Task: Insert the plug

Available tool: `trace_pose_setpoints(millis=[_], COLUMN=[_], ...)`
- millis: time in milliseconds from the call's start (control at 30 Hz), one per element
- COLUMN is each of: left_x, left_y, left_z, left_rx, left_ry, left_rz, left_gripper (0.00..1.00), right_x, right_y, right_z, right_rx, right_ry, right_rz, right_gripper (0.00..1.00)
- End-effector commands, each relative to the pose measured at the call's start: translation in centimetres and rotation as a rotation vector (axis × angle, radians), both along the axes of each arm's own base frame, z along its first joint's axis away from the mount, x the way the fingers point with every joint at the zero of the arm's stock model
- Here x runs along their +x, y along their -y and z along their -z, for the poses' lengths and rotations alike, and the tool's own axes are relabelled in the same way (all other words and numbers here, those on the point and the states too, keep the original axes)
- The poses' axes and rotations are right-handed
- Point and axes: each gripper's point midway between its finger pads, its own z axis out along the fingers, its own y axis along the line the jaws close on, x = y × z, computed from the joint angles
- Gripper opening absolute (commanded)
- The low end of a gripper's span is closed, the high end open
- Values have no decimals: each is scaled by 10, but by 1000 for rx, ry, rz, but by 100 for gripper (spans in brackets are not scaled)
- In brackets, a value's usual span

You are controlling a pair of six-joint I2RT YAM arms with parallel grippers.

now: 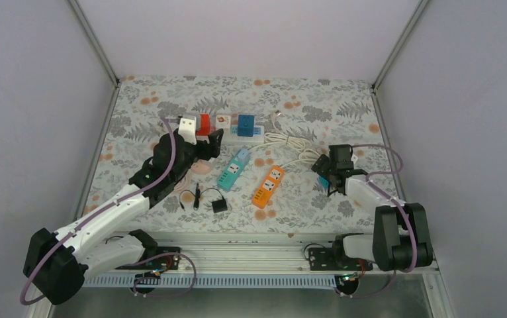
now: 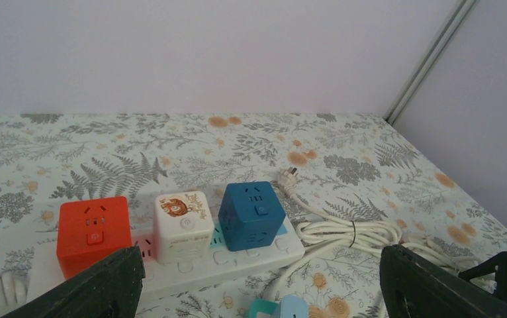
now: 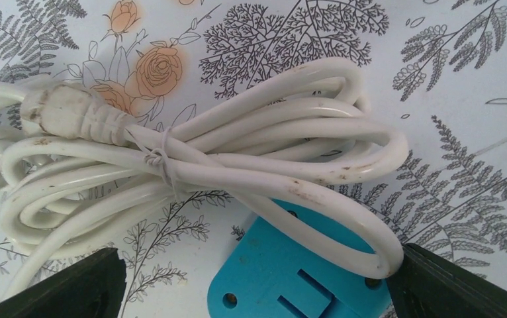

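The flat blue plastic piece lies slanted between the fingers of my right gripper, so my right gripper needs to turn and move back and down to set them around that piece.
A white power strip [image 1: 237, 137] [image 2: 237, 262] lies at the back of the table. A red cube [image 2: 93, 230], a white cube [image 2: 183, 222] and a blue cube [image 2: 251, 213] stand on it. Its white plug [image 1: 276, 114] [image 2: 290, 176] lies loose on the table, behind and right of the blue cube. The tied cable coil [image 1: 290, 142] [image 3: 191, 159] trails to the right. My left gripper [image 1: 210, 154] [image 2: 264, 291] is open with nothing in it, just in front of the strip. My right gripper [image 1: 325, 176] [image 3: 257, 291] is open low over the coil's end.
A teal strip [image 1: 233, 169] and an orange strip [image 1: 268, 186] lie mid-table. A black adapter [image 1: 219, 205] with its thin lead [image 1: 194, 197] sits nearer the front. A flat blue plastic piece [image 3: 290, 278] lies under the cable loop. Enclosure walls stand on three sides.
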Motion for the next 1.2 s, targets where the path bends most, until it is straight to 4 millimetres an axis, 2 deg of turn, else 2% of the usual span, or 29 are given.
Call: trace_pose_setpoints(millis=[0, 133, 267, 467, 633, 700, 800, 900, 1000, 1167], left_x=[0, 0, 0, 1, 1, 1, 1, 0, 0, 0], left_y=[2, 4, 5, 5, 4, 3, 5, 5, 4, 4], left_z=[1, 5, 6, 8, 9, 9, 9, 9, 9, 12], left_rx=[-24, -27, -29, -29, -25, -29, -31, -27, -30, -32], left_ry=[-7, -20, -27, -31, -35, -36, -37, -39, -37, -44], left_rz=[11, 19, 29, 26, 21, 19, 27, 28, 25, 27], left_gripper=[89, 89, 89, 89, 89, 88, 89, 89, 89, 88], right_x=[1, 3, -3, -18, -29, -26, -18, -19, -24, -29], right_y=[-2, 2, -7, -40, -68, -64, -42, -33, -42, -60], right_z=[8, 12, 18, 18, 2, -7, -13, -3, 9, 10], right_rx=[8, -29, 4, 104, 197, 177, 38, -46, -42, -26], right_ry=[-20, -47, -66, -72, -46, -8, 2, -84, -124, -119], right_rz=[-38, -39, -76, -155, -179, -167, -132, -133, -166, -223], right_gripper=[100, 100, 100, 95, 94, 94, 94, 94, 94, 94])
